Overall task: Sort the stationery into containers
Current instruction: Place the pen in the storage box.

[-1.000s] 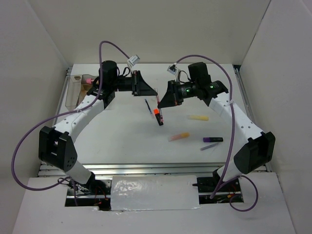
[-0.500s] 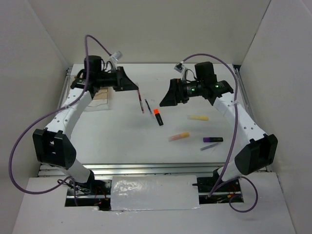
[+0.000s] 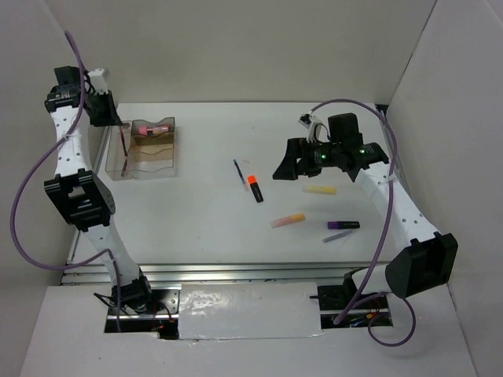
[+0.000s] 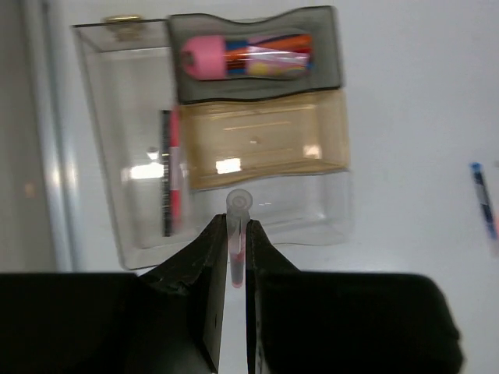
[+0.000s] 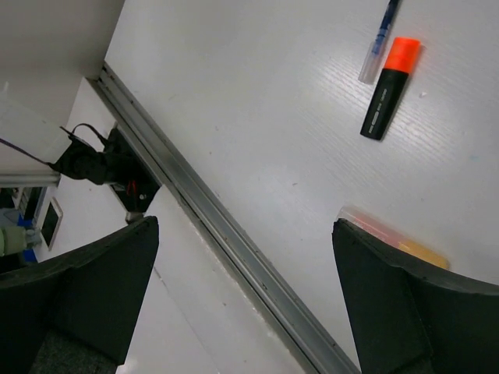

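Note:
I will next move my left gripper left in its wrist view and down, releasing the thin red pen in the tray's long section (image 3: 116, 155) (image 4: 139, 148) below, which holds pens.
My left gripper (image 3: 108, 118) is raised over the left end of the clear organiser tray (image 3: 155, 162) and is shut on a thin red pen (image 4: 237, 234), which points down at the tray (image 4: 312, 210). A pink-capped tube (image 4: 243, 56) lies in the dark compartment, and a red and black pen (image 4: 172, 175) in the clear one. My right gripper (image 3: 295, 162) hangs open and empty above the table (image 5: 245, 288). On the table lie a blue pen (image 3: 238, 170), an orange-capped highlighter (image 3: 255, 188), a pale yellow stick (image 3: 320, 189), a yellow-pink marker (image 3: 288, 221) and a purple marker (image 3: 343, 225).
A thin grey pencil (image 3: 337, 236) lies just below the purple marker. An aluminium rail (image 5: 222, 230) runs along the table's near edge. White walls enclose the table on the left, back and right. The tray stands at the back left corner.
My right gripper opened, let go of the red pen and drew back to the right. The left arm swung far left and up with the pen, from mid-table to above the tray.

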Controlling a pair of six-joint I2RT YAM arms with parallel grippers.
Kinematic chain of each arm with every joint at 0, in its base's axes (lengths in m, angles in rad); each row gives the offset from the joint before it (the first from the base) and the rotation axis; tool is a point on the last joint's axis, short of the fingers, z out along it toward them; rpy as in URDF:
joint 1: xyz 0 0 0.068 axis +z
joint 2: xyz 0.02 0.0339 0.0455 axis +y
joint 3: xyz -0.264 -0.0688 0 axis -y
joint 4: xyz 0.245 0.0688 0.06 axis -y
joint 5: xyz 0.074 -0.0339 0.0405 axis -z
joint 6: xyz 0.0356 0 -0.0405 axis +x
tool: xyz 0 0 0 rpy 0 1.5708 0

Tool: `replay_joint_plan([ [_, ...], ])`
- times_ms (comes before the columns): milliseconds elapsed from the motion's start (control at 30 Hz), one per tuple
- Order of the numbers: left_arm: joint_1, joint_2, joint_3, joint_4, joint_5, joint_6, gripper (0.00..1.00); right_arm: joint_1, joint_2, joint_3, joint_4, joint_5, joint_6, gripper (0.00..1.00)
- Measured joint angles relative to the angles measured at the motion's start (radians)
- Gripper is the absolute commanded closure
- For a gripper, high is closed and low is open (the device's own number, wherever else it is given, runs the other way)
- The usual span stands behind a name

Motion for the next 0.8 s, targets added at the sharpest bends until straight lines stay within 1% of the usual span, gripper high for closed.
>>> replay_joint_plan([
  [67, 0.031, 0.031, 0.04, -0.008, -0.055, 0.042, 1.0, -0.002, 0.0, -0.015, -0.002, 0.01, 0.0, 0.02],
  [167, 0.062, 0.035, 0.042, -0.004, -0.122, 0.078, 1.0, -0.004, 0.0, -0.018, -0.005, 0.027, -0.003, 0.02],
  [267, 0.067, 0.04, 0.037, 0.023, -0.166, 0.109, 1.0, -0.005, 0.0, -0.018, -0.004, 0.037, -0.003, 0.02],
  [433, 0.063, 0.117, 0.09, 0.05, -0.196, 0.139, 1.0, -0.005, -0.001, -0.038, 0.0, 0.054, -0.003, 0.02],
  [700, 0.058, 0.232, 0.092, 0.091, -0.217, 0.155, 1.0, -0.007, -0.002, -0.064, 0.002, 0.075, -0.003, 0.03],
  [800, 0.05, 0.266, 0.092, 0.096, -0.232, 0.157, 0.96, -0.007, -0.002, -0.066, 0.002, 0.087, -0.003, 0.03],
])
